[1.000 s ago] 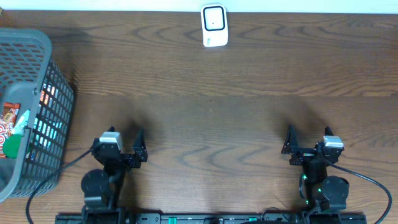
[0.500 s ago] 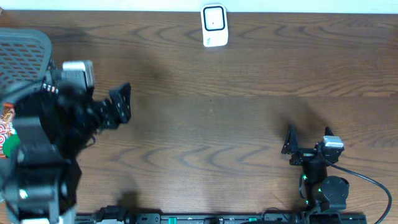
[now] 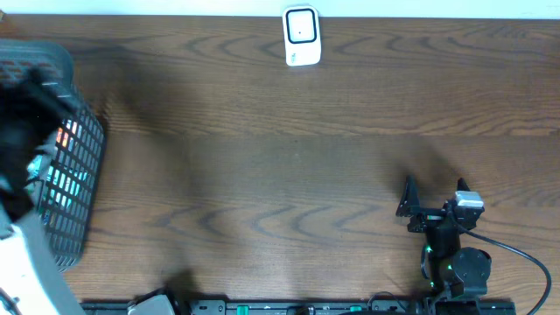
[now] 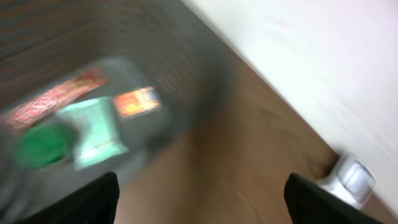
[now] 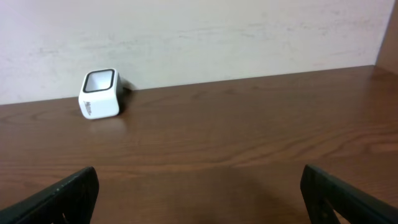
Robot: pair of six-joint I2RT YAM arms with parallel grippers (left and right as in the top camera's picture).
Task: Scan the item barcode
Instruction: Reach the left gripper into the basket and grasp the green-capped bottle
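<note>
The left gripper should lower its open fingers to the left in its wrist view around the round green lid (image 4: 45,146), which lies below there.
The white barcode scanner (image 3: 302,37) stands at the table's far edge; it also shows in the right wrist view (image 5: 99,93) and at the lower right of the left wrist view (image 4: 348,180). The grey mesh basket (image 3: 74,188) at the far left holds blurred items: a green packet (image 4: 96,134), a red packet (image 4: 56,99) and an orange one (image 4: 137,102). My left gripper (image 4: 199,211) is open and empty, above and beside the basket; in the overhead view the left arm (image 3: 22,131) is a dark blur over it. My right gripper (image 3: 434,197) rests open and empty near the front right.
A pale wall runs behind the table's far edge. The basket's wall (image 4: 186,81) is a grey blur in the left wrist view. The right arm's base and cable (image 3: 464,267) sit at the front edge.
The left arm has swung from its rest spot at the front left, up and leftward over the basket, jaws still open. The right arm has not moved.
</note>
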